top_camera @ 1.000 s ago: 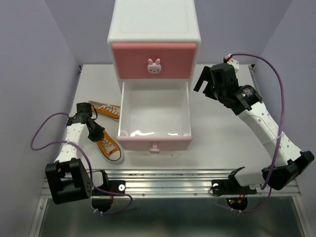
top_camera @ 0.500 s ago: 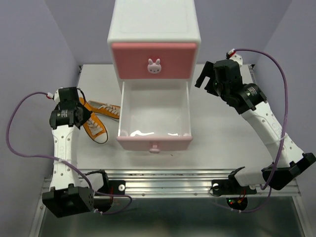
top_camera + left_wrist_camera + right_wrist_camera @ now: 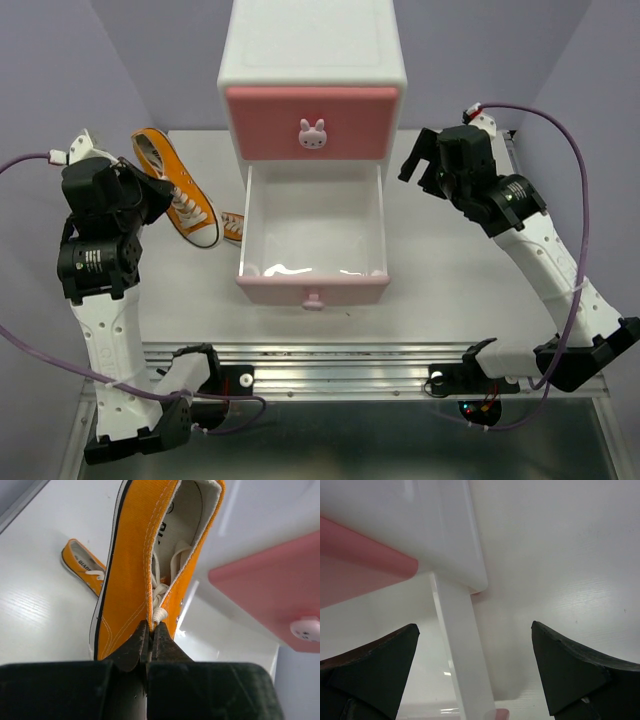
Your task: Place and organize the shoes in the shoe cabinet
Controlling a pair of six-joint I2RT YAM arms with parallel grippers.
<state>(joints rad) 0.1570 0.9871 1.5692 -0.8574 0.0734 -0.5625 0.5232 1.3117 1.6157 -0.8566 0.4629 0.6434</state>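
My left gripper crosses to its right in the top view over the side, lowers and releases next, since the empty drawer's side by the second sneaker lies below.
My left gripper is shut on the side wall of an orange sneaker and holds it in the air, left of the shoe cabinet. In the left wrist view the gripper pinches the shoe's canvas by the laces. The second orange sneaker lies on the table beside the open, empty lower drawer; it also shows in the left wrist view. My right gripper is open and empty right of the cabinet, above the drawer's right wall. The black sneakers are out of view.
The darker pink upper drawer is closed, with its bunny knob showing. Purple walls close in on both sides and the back. A metal rail runs along the near table edge.
My left arm has lifted the orange sneaker off the table and carried it up and toward the back left. The other orange sneaker stayed down. My right gripper shifted only slightly.
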